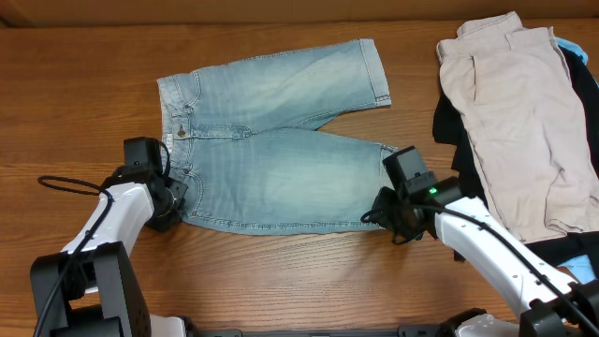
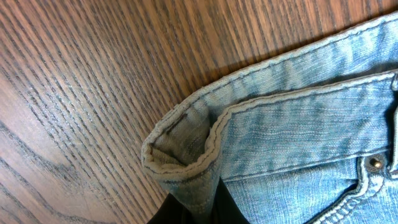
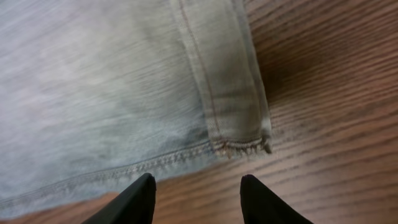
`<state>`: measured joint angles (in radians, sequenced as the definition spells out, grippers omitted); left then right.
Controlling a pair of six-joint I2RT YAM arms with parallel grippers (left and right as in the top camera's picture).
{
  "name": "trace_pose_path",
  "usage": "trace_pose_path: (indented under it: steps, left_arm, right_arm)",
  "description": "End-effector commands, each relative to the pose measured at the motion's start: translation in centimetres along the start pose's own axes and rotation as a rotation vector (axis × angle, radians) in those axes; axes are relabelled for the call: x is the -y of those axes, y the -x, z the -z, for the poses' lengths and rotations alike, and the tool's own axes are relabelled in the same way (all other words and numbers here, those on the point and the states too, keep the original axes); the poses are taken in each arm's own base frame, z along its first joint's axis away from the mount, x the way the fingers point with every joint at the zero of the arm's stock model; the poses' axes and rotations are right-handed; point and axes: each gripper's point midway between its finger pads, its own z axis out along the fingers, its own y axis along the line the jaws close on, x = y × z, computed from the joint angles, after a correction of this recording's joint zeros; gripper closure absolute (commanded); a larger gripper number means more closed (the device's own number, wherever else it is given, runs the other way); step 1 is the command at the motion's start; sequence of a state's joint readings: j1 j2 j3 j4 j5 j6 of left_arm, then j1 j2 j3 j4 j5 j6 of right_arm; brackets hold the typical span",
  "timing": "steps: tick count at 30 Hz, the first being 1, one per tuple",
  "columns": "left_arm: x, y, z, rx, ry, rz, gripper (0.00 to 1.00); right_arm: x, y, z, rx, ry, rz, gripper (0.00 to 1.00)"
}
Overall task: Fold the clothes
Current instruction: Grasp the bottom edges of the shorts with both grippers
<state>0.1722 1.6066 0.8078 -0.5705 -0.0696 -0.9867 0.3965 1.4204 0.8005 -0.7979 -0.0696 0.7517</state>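
Observation:
The left gripper will next lift the held waistband outward, lower it onto the far waistband corner point(image 1: 168, 87) and release, as that corner is outward of the gripper.
The clothes I see spread out are faded light-blue denim shorts point(image 1: 271, 140), lying flat mid-table with the waistband at the left and both legs pointing right. My left gripper point(image 1: 174, 199) sits at the waistband's near corner. In the left wrist view it point(image 2: 198, 208) is shut on a bunched fold of the waistband point(image 2: 186, 162). My right gripper point(image 1: 382, 212) is at the near leg's hem corner. In the right wrist view it point(image 3: 198, 183) is open, with bare wood between its fingertips and the frayed hem corner point(image 3: 249, 146) just beyond them.
A pile of other garments lies at the right: beige point(image 1: 515, 103) on top, black point(image 1: 449, 131) under it, bright blue point(image 1: 573, 47) at the far edge. A black cable point(image 1: 65, 183) loops left of the left arm.

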Motion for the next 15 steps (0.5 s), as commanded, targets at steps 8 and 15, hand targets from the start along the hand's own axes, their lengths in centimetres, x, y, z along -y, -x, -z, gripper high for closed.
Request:
trace_pose_path:
  steps: [8, 15]
  left_arm:
    - [-0.5, -0.5, -0.5, -0.023, 0.018, -0.02, 0.96]
    - [-0.5, -0.5, -0.5, -0.025, 0.018, -0.02, 0.96]
  right_arm:
    - [2.1, 0.2, -2.2, 0.071, -0.061, -0.063, 0.56]
    - [2.9, -0.5, -4.4, 0.015, -0.112, -0.066, 0.55]
